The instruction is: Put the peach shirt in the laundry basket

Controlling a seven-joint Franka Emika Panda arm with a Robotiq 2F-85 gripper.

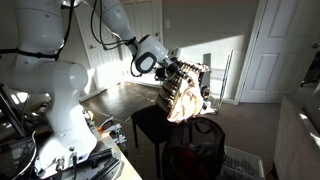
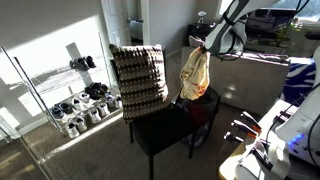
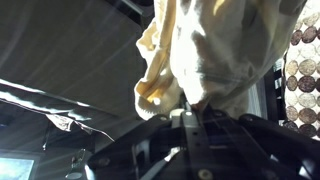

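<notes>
My gripper needs to move slightly down and away from the chair next, over the basket's opening (image 1: 196, 138), to release the shirt, as its cloth hangs close beside the patterned cushion.
The peach shirt (image 1: 183, 101) hangs bunched from my gripper (image 1: 176, 72) in the air beside a dark chair. In an exterior view the shirt (image 2: 194, 72) dangles from the gripper (image 2: 201, 45) above a dark laundry basket (image 2: 205, 108). In the wrist view the shirt (image 3: 205, 50) fills the upper middle, and my gripper (image 3: 190, 105) is shut on its fabric. The basket (image 1: 195, 150) also shows as a dark round shape below the shirt.
A black chair (image 2: 160, 130) with a patterned cushion (image 2: 138, 75) on its back stands next to the basket. A wire shoe rack (image 2: 75, 100) stands by the wall. A white door (image 1: 270, 50) is behind. My own base (image 1: 60, 110) is near.
</notes>
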